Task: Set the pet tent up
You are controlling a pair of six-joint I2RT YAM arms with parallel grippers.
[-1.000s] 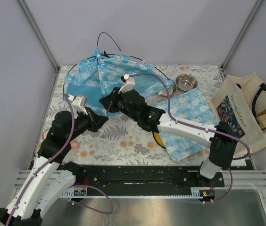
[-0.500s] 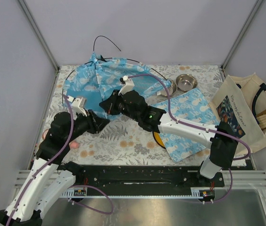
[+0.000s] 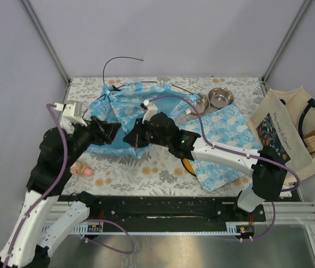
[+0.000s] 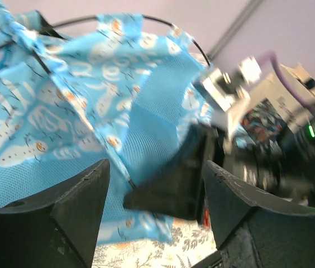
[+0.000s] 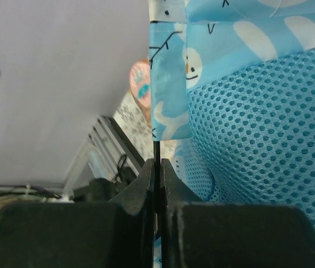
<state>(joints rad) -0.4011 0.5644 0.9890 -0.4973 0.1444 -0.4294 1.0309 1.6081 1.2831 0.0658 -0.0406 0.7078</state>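
Observation:
The right gripper draws the pole back and toward the flat blue mat (image 3: 215, 129) next, then opens, as the tent still lies crumpled around the pole.
The pet tent (image 3: 125, 103) lies crumpled at the back left of the table, light-blue snowman fabric with mesh panels (image 5: 258, 139). One thin black pole (image 3: 118, 59) arcs free above its back edge. My right gripper (image 3: 130, 138) is at the tent's near edge, shut on a black pole (image 5: 156, 152) where it leaves a fabric sleeve. My left gripper (image 3: 110, 130) stands open just left of it, jaws wide with nothing between them. In the left wrist view the tent fabric (image 4: 90, 111) fills the frame beyond my left gripper (image 4: 154, 192), and the right gripper's black fingers (image 4: 174, 181) show ahead.
A flat blue snowman-print mat (image 3: 224, 139) lies right of centre over a yellow disc (image 3: 186, 165). Two steel bowls (image 3: 220, 97) (image 3: 200, 105) stand behind it. A cream tote bag (image 3: 291, 131) sits at the right edge. A pink toy (image 3: 84, 168) lies by the left arm.
My left gripper went from shut to open and its arm swung left and back. The tent sank and shifted toward the front; the free pole end swung. The right gripper dropped slightly, still shut.

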